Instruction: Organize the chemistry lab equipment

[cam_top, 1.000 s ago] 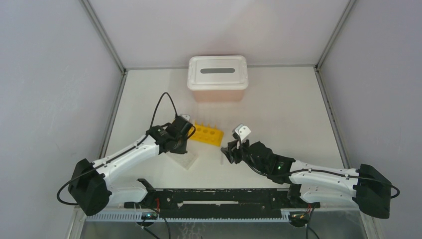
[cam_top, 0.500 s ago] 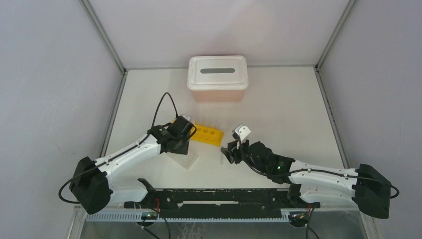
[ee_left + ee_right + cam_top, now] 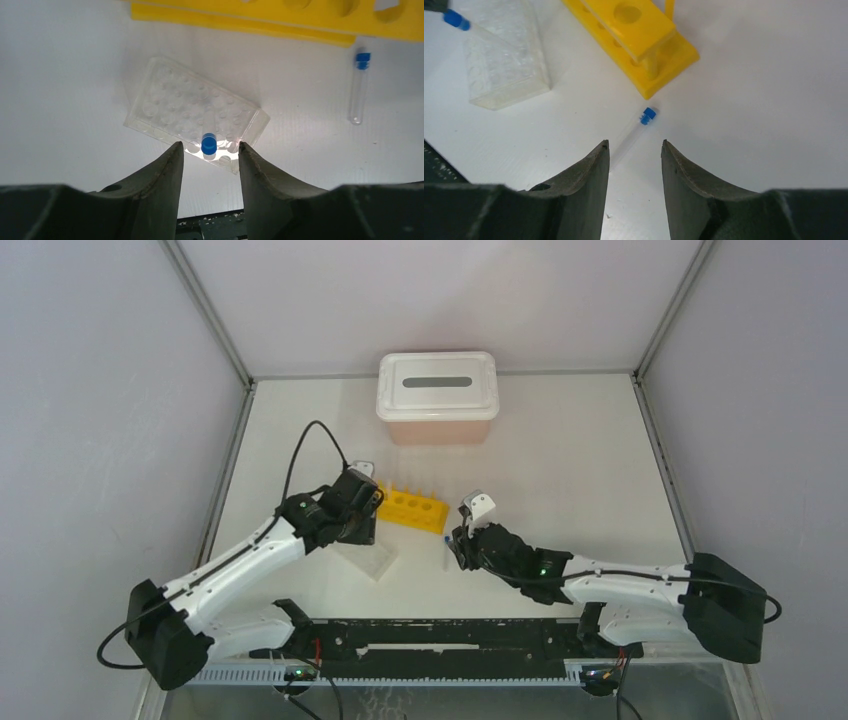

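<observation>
My right gripper turns into line and lowers onto the tube's middle (image 3: 446,556) (image 3: 628,142) next, since the clear tube lies flat and slanted to my open fingers.
A clear gridded well plate (image 3: 192,112) lies on the table, with a small blue-capped vial (image 3: 208,145) standing in a well near its middle. My left gripper (image 3: 210,146) is open and empty, above the plate, with the vial seen between its fingers. A thin clear tube with a blue cap (image 3: 634,129) lies flat near the end of the yellow tube rack (image 3: 634,35). My right gripper (image 3: 634,143) is open and empty, low over the tube's lower end. In the top view the rack (image 3: 412,508), plate (image 3: 370,560), left gripper (image 3: 362,528) and right gripper (image 3: 456,546) are close together.
A pink box with a white slotted lid (image 3: 437,390) stands at the back centre. A black rail (image 3: 430,635) runs along the table's near edge. The lying tube also shows in the left wrist view (image 3: 358,87), to the right of the plate.
My left gripper has moved straight up above the well plate. My right arm has reached further left and lower toward the lying tube.
</observation>
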Controlling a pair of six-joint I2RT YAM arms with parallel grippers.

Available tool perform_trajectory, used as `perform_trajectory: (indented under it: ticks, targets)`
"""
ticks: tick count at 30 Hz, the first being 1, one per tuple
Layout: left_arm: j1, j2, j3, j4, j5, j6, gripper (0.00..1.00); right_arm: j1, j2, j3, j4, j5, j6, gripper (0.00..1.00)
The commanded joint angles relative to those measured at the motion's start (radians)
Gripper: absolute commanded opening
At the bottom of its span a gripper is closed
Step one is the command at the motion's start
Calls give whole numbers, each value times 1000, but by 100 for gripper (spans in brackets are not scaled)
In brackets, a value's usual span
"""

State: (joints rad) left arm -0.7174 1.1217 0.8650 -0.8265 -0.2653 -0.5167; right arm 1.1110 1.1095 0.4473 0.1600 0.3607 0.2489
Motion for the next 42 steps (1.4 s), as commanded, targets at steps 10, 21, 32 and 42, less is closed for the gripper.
perform_trajectory:
  ticks: [10, 21, 32, 42]
  targets:
    - [6, -295, 54, 54, -10, -45, 52, 94, 325, 255, -241, 256, 314, 51]
    - [6, -404, 51, 70, 15, -32, 53, 89, 492, 349, -370, 275, 467, 51]
    - [7, -433, 61, 58, 12, -17, 55, 95, 556, 349, -345, 230, 491, 42]
    - [6, -430, 69, 41, 1, -11, 57, 149, 553, 301, -369, 224, 546, 10]
